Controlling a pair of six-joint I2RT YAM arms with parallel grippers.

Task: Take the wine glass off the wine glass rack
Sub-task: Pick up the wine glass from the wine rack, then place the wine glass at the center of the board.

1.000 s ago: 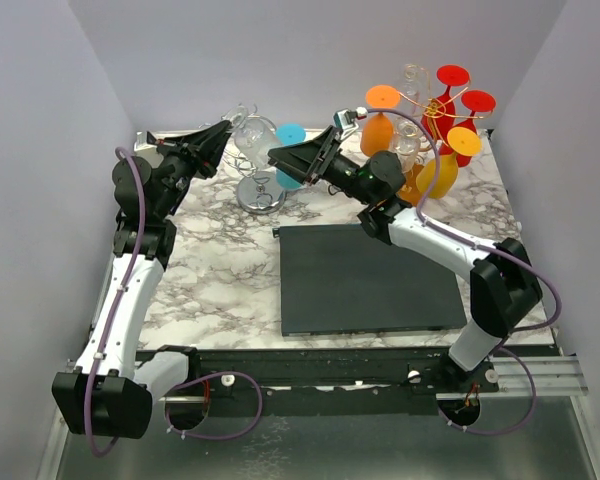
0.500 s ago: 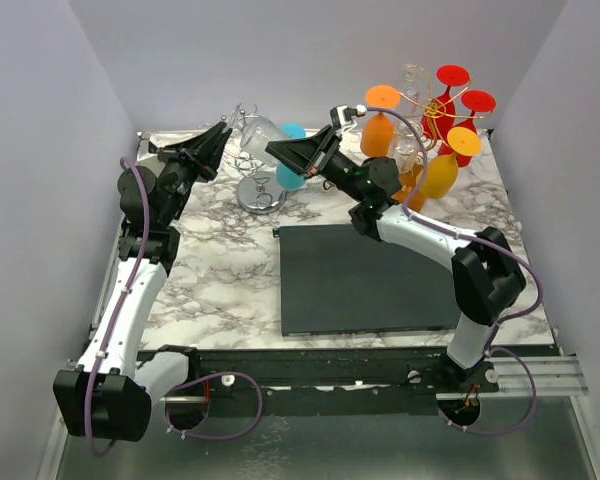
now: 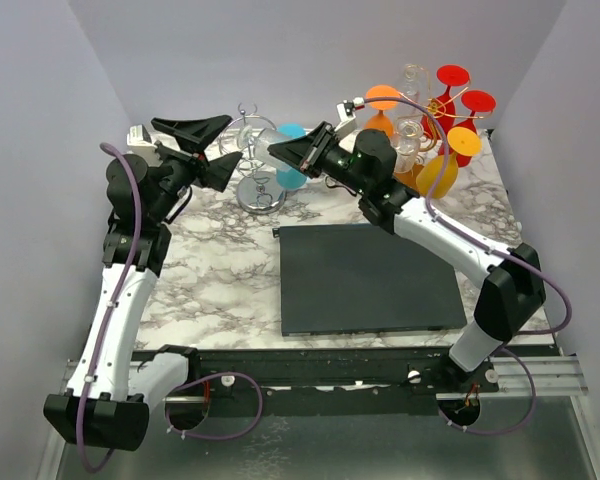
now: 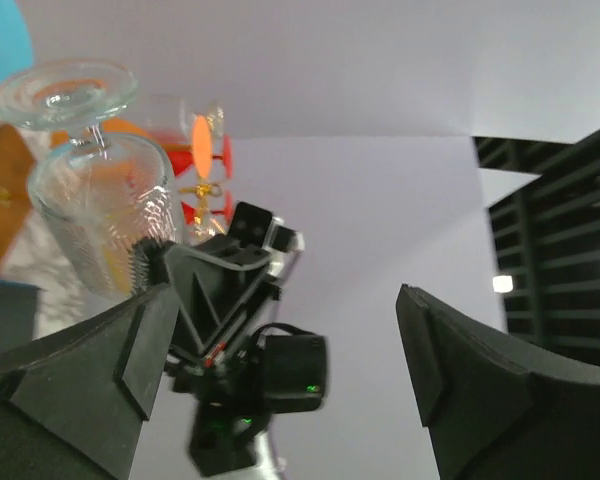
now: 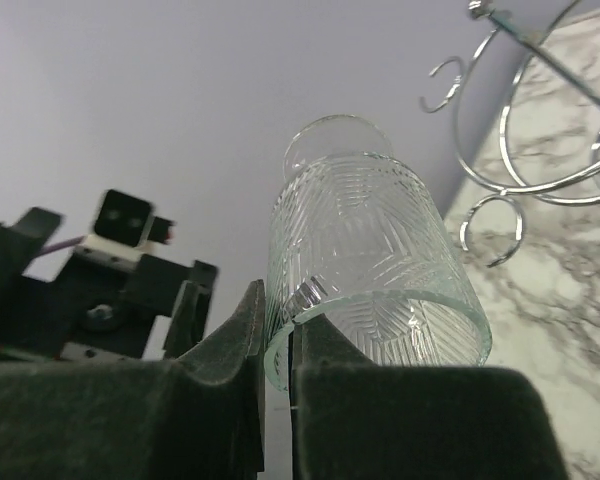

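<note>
My right gripper will move back and down and tilt the glass foot-down onto the marble, because the marble beside the black mat is bare.
A clear ribbed wine glass hangs in the air above the silver stand, foot pointing left. My right gripper is shut on its rim, one finger inside the bowl and one outside. The ribbed bowl fills that view. My left gripper stands wide open beside the foot end without touching the glass; nothing lies between its fingers. The wine glass rack, gold wire with several red, orange and yellow glasses, stands at the back right.
A silver wire stand with a round base sits under the held glass, its curled hooks close to the bowl. A blue glass is beside it. A black mat lies mid-table. White walls enclose three sides.
The right gripper has shut on the clear glass's rim. The left gripper, shut at the glass a second ago, has opened wide and drawn back slightly to the left.
</note>
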